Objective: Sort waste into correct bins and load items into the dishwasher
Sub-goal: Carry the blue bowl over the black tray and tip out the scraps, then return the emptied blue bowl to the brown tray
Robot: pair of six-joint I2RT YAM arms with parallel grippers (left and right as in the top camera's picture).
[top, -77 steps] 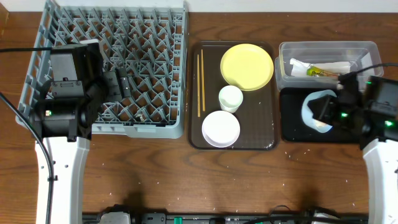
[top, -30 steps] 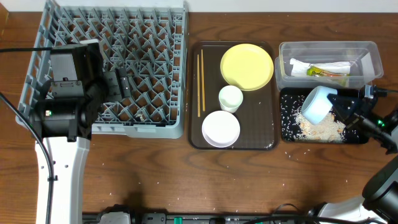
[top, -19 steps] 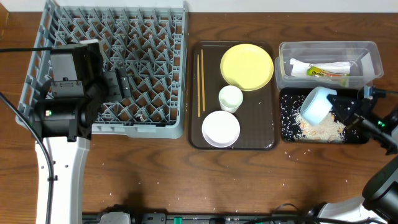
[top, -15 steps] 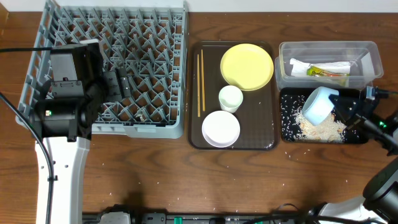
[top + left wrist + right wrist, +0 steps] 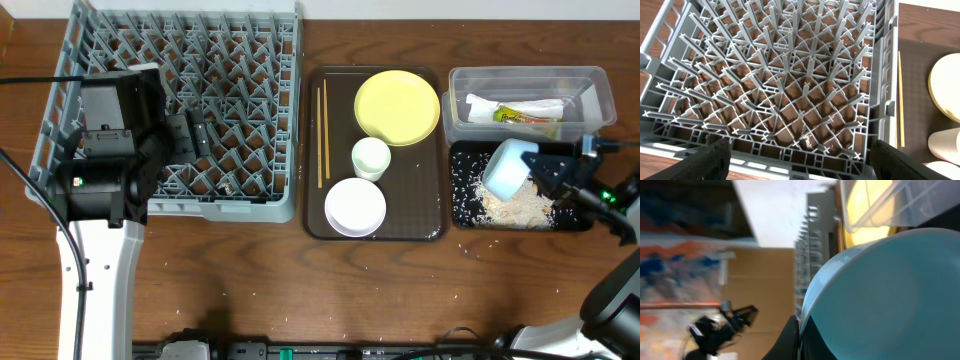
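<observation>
The serving tray's near corner point(image 5: 415, 210) is empty, to the left of my right gripper in the overhead view. I need to carry the bowl there, turn it upright, lower it and let go.
My right gripper point(image 5: 540, 167) is shut on the rim of the light blue bowl point(image 5: 504, 168), holding it tipped on its side over the black tray point(image 5: 459, 205). The bowl fills the right wrist view point(image 5: 880, 295), the fingers point(image 5: 799, 340) pinching its rim. Whitish rice scraps point(image 5: 515, 207) lie heaped in the black tray. The clear tub point(image 5: 456, 108) holds the white napkin point(image 5: 500, 105) and the yellow-green wrapper point(image 5: 520, 117). My left gripper point(image 5: 797, 160) is open above the grey dish rack point(image 5: 790, 80), also in the overhead view point(image 5: 190, 110).
The dark brown serving tray point(image 5: 315, 215) holds the yellow plate point(image 5: 397, 107), the small white cup point(image 5: 370, 157), the white bowl point(image 5: 355, 206) and the chopsticks point(image 5: 322, 135). Rice grains are scattered in the black tray.
The right gripper swung the light blue bowl from flat over the black tray to tipped on its side, and rice now lies in the tray. The left arm has not moved.
</observation>
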